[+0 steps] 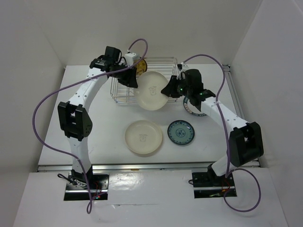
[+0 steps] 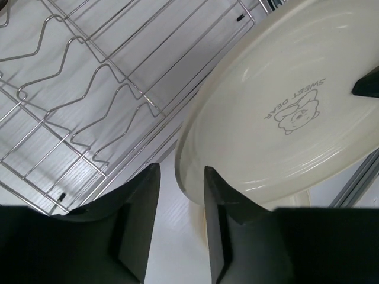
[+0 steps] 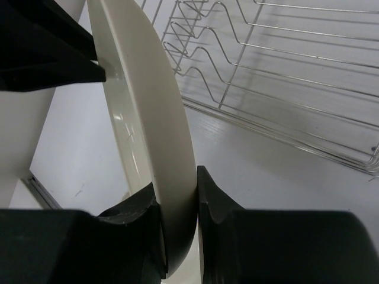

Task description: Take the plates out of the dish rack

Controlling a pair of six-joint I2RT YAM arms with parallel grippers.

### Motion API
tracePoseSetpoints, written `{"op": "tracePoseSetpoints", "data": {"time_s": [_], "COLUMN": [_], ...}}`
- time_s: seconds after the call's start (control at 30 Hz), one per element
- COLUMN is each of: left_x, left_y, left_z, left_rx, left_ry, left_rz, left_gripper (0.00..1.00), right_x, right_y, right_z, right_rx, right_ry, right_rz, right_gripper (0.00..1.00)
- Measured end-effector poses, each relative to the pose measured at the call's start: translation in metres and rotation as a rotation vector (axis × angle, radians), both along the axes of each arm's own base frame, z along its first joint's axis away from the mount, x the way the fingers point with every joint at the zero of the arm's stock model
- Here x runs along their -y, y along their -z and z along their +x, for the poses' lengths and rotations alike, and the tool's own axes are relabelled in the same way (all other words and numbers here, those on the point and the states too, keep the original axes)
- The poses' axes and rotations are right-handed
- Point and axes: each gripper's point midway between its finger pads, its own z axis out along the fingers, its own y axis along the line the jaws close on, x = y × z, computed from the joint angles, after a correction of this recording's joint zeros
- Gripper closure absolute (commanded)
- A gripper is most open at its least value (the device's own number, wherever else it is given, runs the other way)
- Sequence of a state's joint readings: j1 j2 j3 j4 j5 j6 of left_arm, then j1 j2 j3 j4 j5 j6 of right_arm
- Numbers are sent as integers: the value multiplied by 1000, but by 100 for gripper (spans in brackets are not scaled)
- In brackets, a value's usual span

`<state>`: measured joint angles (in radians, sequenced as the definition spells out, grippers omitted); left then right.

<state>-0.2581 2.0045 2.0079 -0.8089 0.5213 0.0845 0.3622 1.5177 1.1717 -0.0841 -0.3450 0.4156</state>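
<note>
My right gripper should next move back and down over the second cream plate, then release the held plate onto it, because both plates have the same print.
A large cream plate [image 1: 151,91] with a small bear print hangs tilted in front of the silver wire dish rack [image 1: 120,90]. My right gripper [image 1: 169,90] is shut on its right rim; the wrist view shows the rim [image 3: 160,130] pinched between the jaws of the right gripper [image 3: 177,195]. My left gripper [image 1: 134,79] is open at the plate's left rim and holds nothing; in its wrist view the plate [image 2: 284,112] edge sits by the open left gripper [image 2: 180,171]. A yellow-brown plate [image 1: 141,66] stands in the rack's back.
A second cream plate [image 1: 143,137] and a small blue-patterned plate [image 1: 181,132] lie on the table in front. A white plate with a dark rim [image 1: 191,107] lies partly under my right arm. The rack's empty V-slots [image 2: 89,89] also show in the right wrist view [image 3: 278,71].
</note>
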Motion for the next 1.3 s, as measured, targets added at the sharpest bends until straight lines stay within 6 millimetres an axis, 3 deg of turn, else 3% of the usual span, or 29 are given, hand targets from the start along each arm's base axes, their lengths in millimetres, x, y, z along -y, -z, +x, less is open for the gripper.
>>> {"op": "tracePoseSetpoints", "data": {"time_s": [0.07, 0.17, 0.33, 0.5, 0.6, 0.73, 0.83, 0.93, 0.97, 1.0, 1.03, 1.2, 1.23, 1.3], "left_x": [-1, -10, -51, -95, -104, -101, -98, -98, -98, -99, -99, -97, -97, -97], "left_y": [-2, -12, -37, -60, -65, -59, -53, -44, -41, -39, -38, -40, -40, -39], "left_z": [-2, 2, 12, 18, 17, 14, 10, 6, 5, 4, 3, -1, -3, -8], "left_rx": [0, 27, 103, 167, 183, 168, 148, 131, 124, 118, 114, 120, 117, 108], "left_ry": [-4, -47, -171, -285, -308, -297, -281, -264, -261, -259, -257, -232, -226, -206], "left_rz": [12, 42, 95, 127, 135, 136, 135, 149, 154, 156, 158, 159, 159, 170], "left_gripper": [26, 17, 15, 15, 15, 15, 15, 15, 15, 15, 15, 15, 15, 15], "right_x": [1, 0, -10, -42, -62, -74, -74, -73, -74, -74, -73, -73, -73, -75], "right_y": [1, 2, 15, 60, 90, 128, 141, 142, 143, 143, 144, 151, 151, 149], "right_z": [-2, -11, -36, -77, -102, -122, -128, -129, -129, -130, -131, -139, -141, -144], "right_rx": [-15, -50, -147, -281, -363, -477, -514, -512, -510, -512, -516, -504, -500, -490], "right_ry": [1, -32, -172, -358, -465, -543, -561, -566, -567, -568, -563, -567, -565, -554], "right_rz": [-5, -25, -60, -126, -160, -209, -237, -251, -256, -260, -268, -356, -382, -441], "right_gripper": [100, 100, 100, 100, 100, 99, 92, 73, 62, 42, 35, 24, 16, 14]}}
